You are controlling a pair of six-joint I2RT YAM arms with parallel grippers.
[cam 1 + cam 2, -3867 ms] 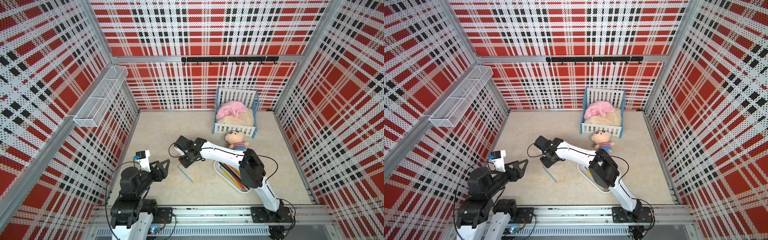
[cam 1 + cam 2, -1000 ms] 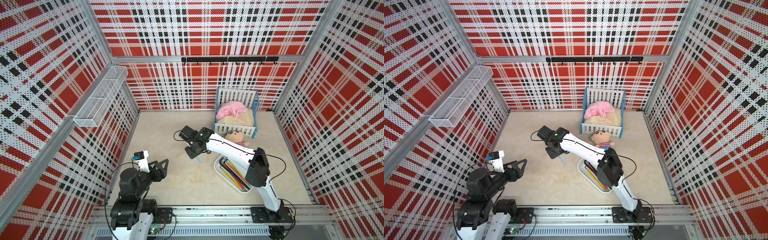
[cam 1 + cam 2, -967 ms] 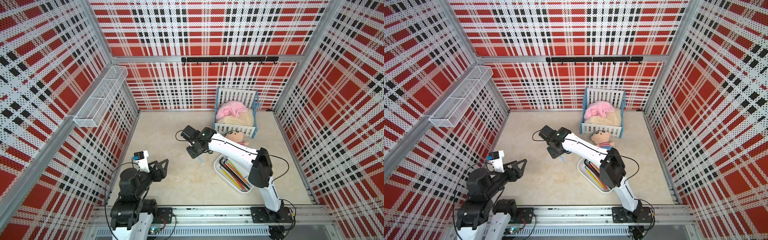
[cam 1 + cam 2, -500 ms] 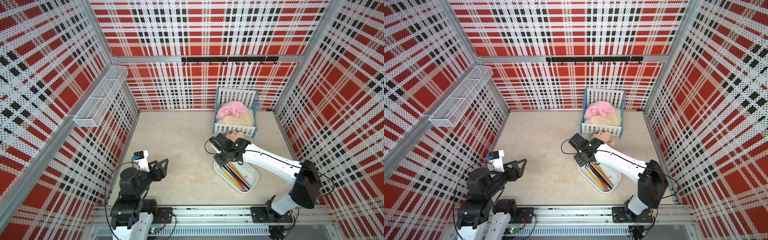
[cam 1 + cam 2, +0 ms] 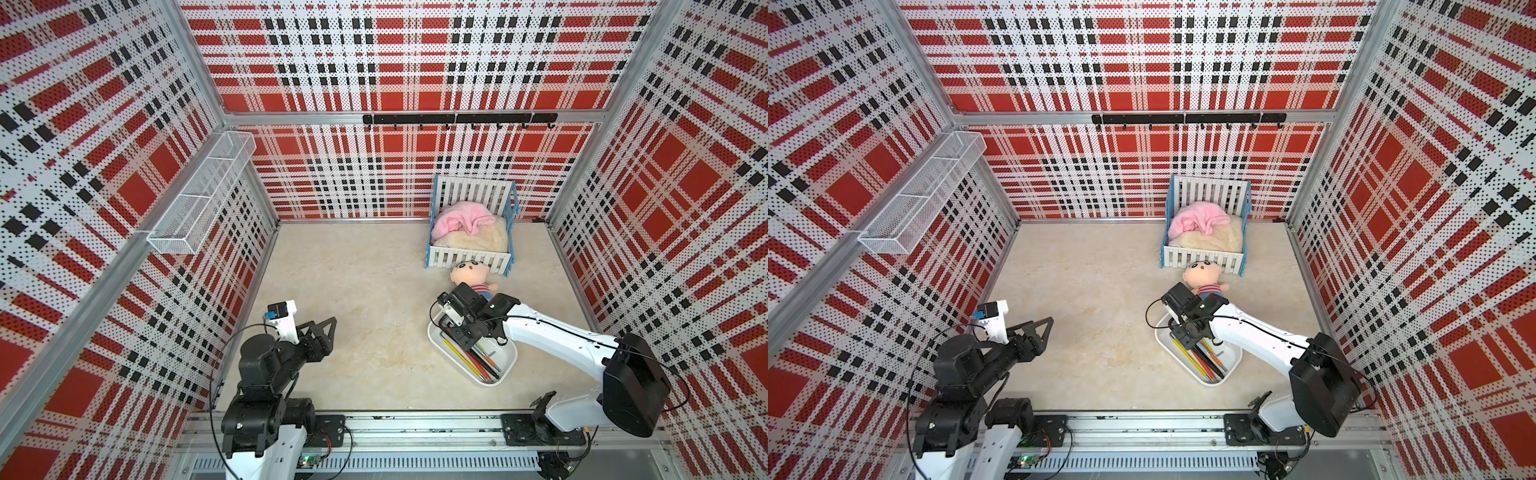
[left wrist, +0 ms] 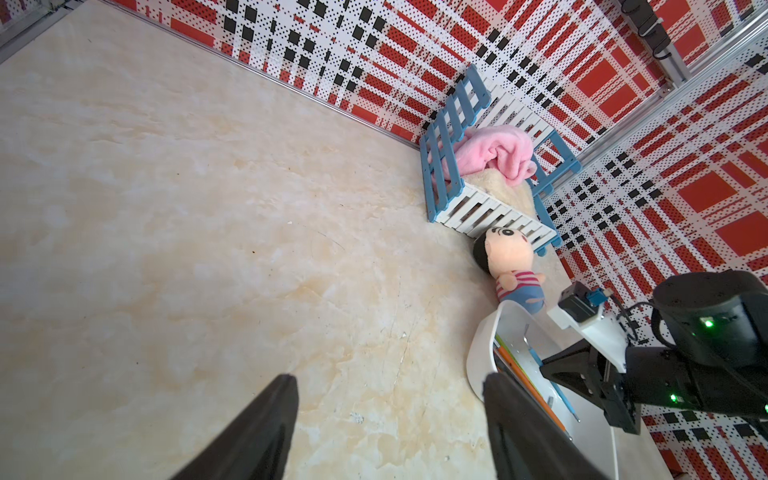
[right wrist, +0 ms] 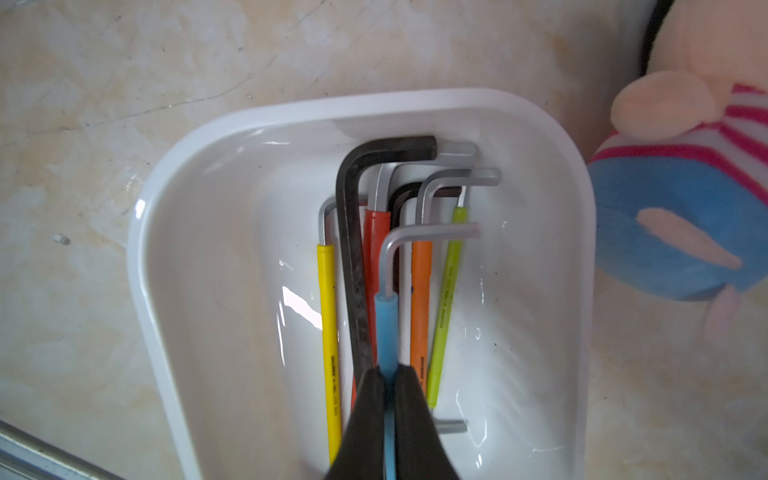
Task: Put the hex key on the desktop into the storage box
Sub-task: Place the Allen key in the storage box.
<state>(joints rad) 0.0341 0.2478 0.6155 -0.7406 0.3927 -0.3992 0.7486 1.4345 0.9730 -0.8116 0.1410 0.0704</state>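
Observation:
My right gripper should lower the blue-sleeved hex key toward the other coloured hex keys next and let go of it inside the storage box [image 5: 508,357], as it hangs within the box's rim above them.
My right gripper [image 7: 388,372] is shut on a hex key with a blue sleeve [image 7: 386,324]. It holds the key inside the rim of the white storage box [image 7: 166,174], above several other coloured hex keys [image 7: 328,332] lying there. Whether the blue key touches them I cannot tell. In both top views the right gripper [image 5: 461,332] [image 5: 1185,334] hangs over the far end of the storage box [image 5: 508,357] [image 5: 1232,356] on the beige desktop [image 5: 365,291]. My left gripper [image 5: 326,332] [image 6: 390,378] stands open and empty at the near left, far from the box.
A plush doll [image 5: 471,276] lies just beyond the box, touching its far end. Behind it a white and blue toy crib [image 5: 471,257] holds a pink blanket. A wire-mesh basket [image 5: 203,195] hangs on the left wall, a black hook rail [image 5: 457,119] on the back wall.
The right arm has carried the blue hex key from the middle of the desktop rightward to over the far end of the storage box. The left arm has not moved.

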